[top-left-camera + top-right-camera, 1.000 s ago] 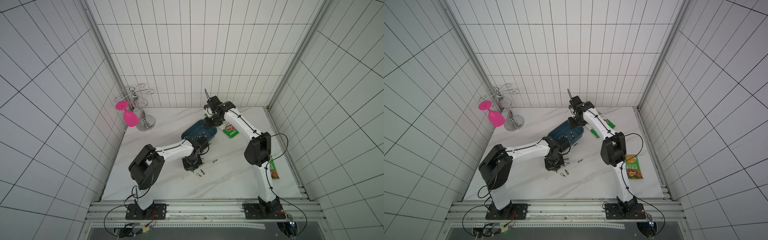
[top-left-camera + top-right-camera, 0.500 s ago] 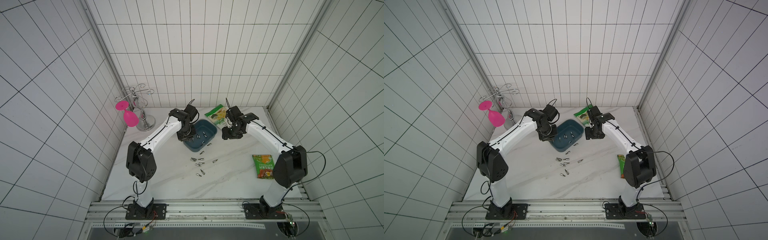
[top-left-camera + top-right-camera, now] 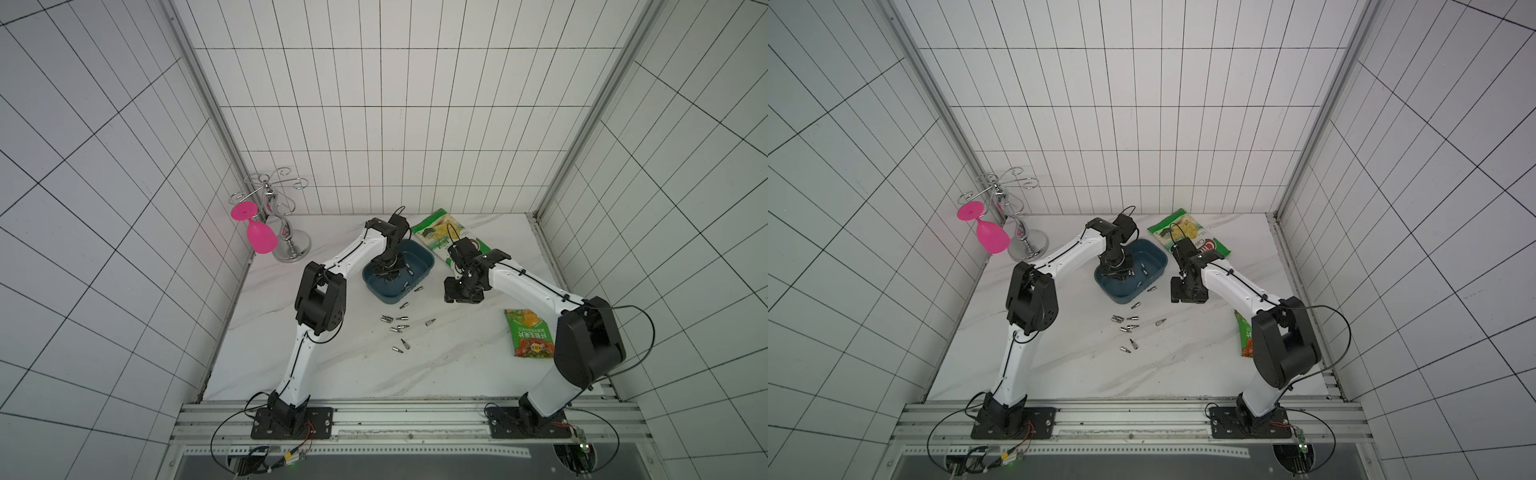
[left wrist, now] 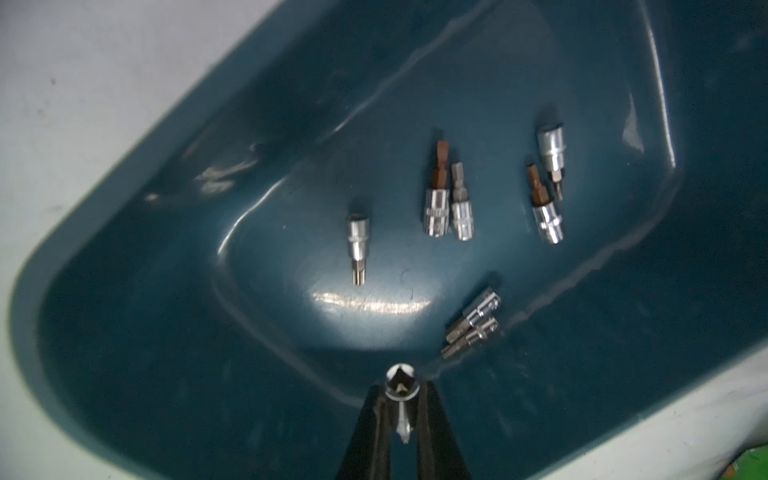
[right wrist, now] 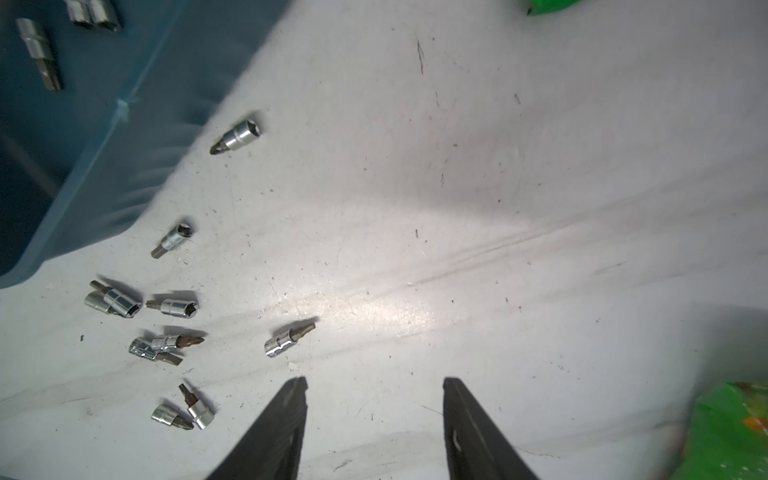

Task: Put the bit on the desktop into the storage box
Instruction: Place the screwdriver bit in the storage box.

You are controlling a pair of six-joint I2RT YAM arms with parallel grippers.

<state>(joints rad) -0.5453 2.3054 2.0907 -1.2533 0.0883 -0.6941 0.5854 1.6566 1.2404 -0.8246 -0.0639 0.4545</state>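
I need to lower my left gripper toward the bare bottom of the box between the bits next and let go of the silver bit, because it already hangs inside the box's rim.
The teal storage box [image 3: 419,254] [image 3: 1155,254] stands at mid-back of the white desktop [image 3: 374,374]. My left gripper [image 3: 386,271] [image 4: 401,392] hangs over the inside of the box, shut on a silver bit [image 4: 400,384] that stands end-on between its fingers. Several bits [image 4: 359,245] lie on the box floor. More loose bits [image 3: 397,328] [image 3: 1128,328] [image 5: 286,340] are scattered on the desktop in front of the box. My right gripper [image 3: 461,296] [image 5: 374,382] hovers open over bare desktop to the right of the box, with nothing between its fingers.
A green chips bag [image 3: 440,232] lies behind the box. A second green snack bag [image 3: 530,336] lies by the right arm. A chrome rack holding a pink glass [image 3: 259,237] stands at the back left.
My left gripper went from the loose bits on the desktop up to over the box, carrying a bit. My right gripper moved from over the back right end of the box to its right side.
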